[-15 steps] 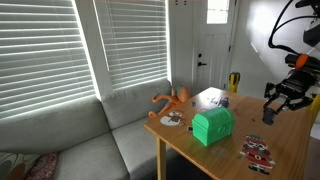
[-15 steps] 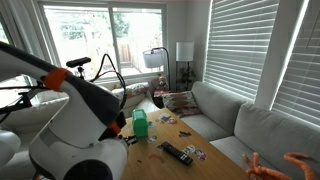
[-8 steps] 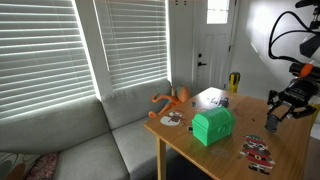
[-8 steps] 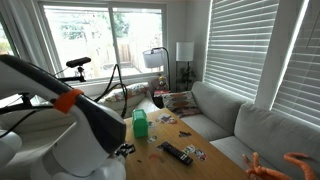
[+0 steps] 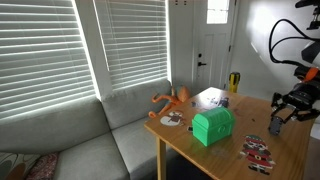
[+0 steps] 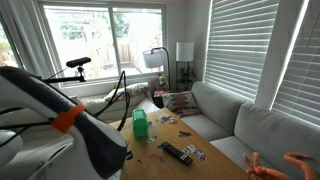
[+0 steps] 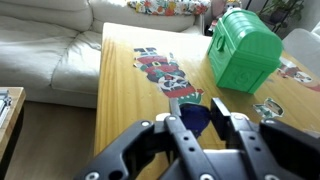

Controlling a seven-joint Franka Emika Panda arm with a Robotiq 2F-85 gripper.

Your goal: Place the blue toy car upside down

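My gripper comes down onto the bare tabletop below it next and releases the blue toy car (image 7: 195, 120), since that spot is clear of the red-and-white flat toy.
In the wrist view my gripper (image 7: 196, 112) is shut on the blue toy car (image 7: 195, 120), a small dark blue shape filling the gap between the two fingers, just above the wooden table (image 7: 125, 95). Which way up the car is cannot be told. In an exterior view the gripper (image 5: 278, 122) hangs low over the table's far right part, to the right of the green box (image 5: 213, 126); the car is too small to make out there.
The green box (image 7: 243, 47) stands ahead of the gripper. A red-and-white flat toy (image 7: 160, 70) lies close in front of the fingers, also seen in an exterior view (image 5: 257, 152). A remote (image 6: 177, 153) lies on the table, and an orange figure (image 5: 172, 99) rests on the sofa beside it. A sofa (image 5: 60, 135) flanks the table.
The gripper has come down toward the table and shifted slightly to the right. In the exterior view by the window, the arm has swung lower across the foreground.
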